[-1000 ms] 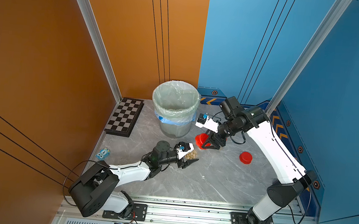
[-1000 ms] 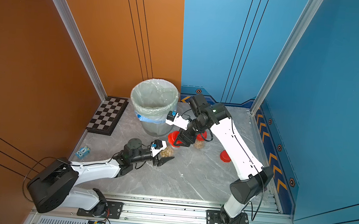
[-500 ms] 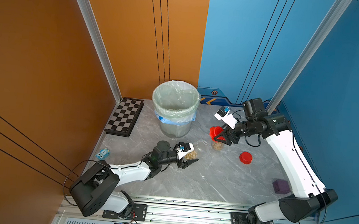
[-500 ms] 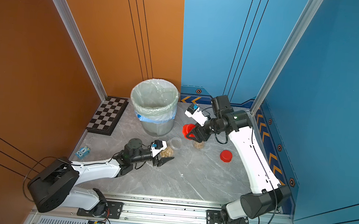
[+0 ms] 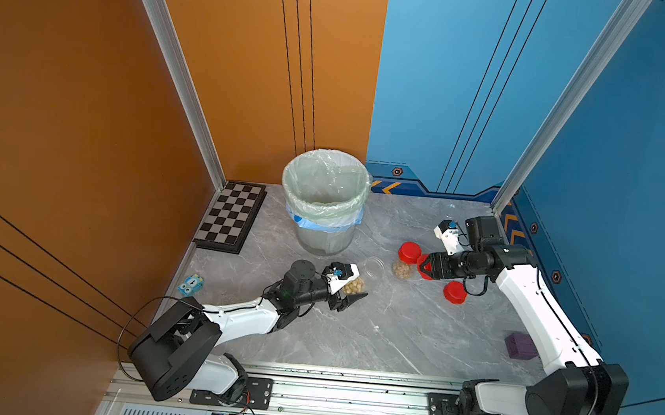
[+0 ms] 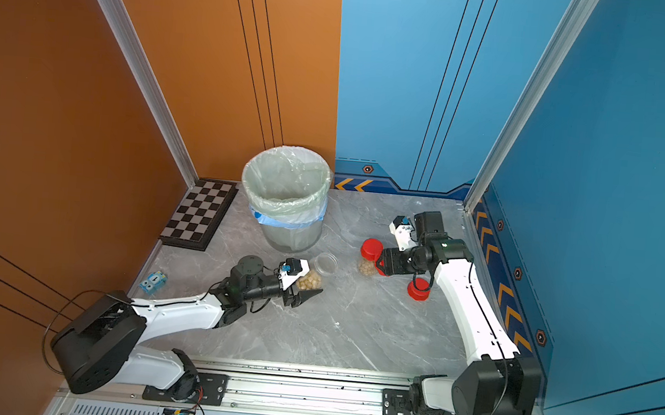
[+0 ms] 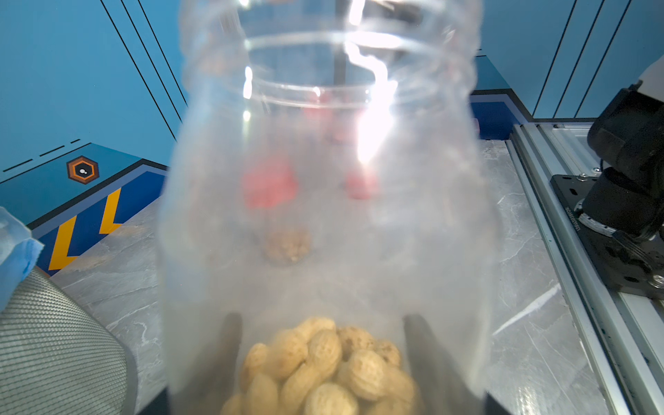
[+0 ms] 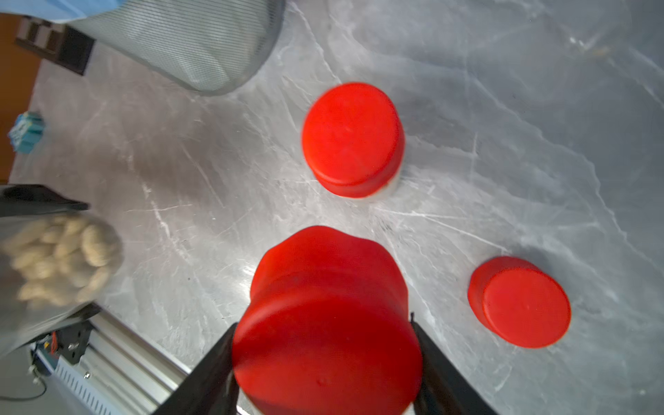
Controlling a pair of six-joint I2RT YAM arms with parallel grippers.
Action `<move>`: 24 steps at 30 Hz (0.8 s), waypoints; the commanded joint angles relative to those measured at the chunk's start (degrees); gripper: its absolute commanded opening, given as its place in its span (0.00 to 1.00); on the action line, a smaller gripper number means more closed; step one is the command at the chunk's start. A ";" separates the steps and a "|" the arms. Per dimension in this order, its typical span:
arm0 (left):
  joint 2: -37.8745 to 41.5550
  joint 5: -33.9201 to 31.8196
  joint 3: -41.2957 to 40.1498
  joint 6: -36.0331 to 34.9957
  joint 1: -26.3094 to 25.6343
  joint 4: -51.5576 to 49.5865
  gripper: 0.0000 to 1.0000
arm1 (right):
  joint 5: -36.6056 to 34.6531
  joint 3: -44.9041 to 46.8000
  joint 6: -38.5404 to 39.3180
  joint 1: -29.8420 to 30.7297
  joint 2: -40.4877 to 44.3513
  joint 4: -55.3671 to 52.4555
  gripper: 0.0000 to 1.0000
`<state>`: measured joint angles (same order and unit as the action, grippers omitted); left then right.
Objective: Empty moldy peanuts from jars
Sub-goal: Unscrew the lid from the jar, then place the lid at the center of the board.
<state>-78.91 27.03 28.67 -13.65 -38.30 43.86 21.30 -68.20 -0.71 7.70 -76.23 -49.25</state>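
Note:
My right gripper draws back and down to the tabletop beside the loose red lid [image 5: 455,292] next and releases its own lid there, because that patch lies empty.
My left gripper [image 5: 350,289] [image 7: 319,319] is shut on an open clear jar [image 5: 361,279] [image 6: 317,273] that lies tilted, its lidless mouth facing the right arm. Peanuts fill its bottom end between my fingers. My right gripper [image 5: 424,266] [image 8: 323,325] is shut on a red lid [image 8: 327,323] held off the table. Beside it stands a second jar [image 5: 404,264] [image 6: 368,261] with its red lid [image 8: 352,140] on and peanuts [image 5: 402,270] inside. A loose red lid [image 5: 455,292] [image 8: 519,301] lies on the table.
A bag-lined bin [image 5: 325,199] stands at the back middle, close behind the held jar. A chessboard [image 5: 231,216] lies at the back left, a small blue toy [image 5: 191,284] at the left edge, and a purple block [image 5: 520,346] under the right arm.
My right gripper has carried the red lid away from the jar in my left gripper, rightward past the lidded jar. The left arm and its jar have stayed put.

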 commanded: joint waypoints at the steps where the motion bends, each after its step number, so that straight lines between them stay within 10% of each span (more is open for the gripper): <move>1: 0.51 -0.97 1.44 0.45 0.51 0.52 0.29 | -2.82 4.75 -7.49 -1.09 2.19 6.54 0.64; 24: 0.27 -1.99 1.68 0.38 -0.19 0.56 0.30 | -14.97 17.46 -20.92 0.07 -4.57 8.28 0.65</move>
<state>-78.91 25.93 28.69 -13.65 -38.33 43.86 8.69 -50.81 -18.98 7.35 -78.48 -40.82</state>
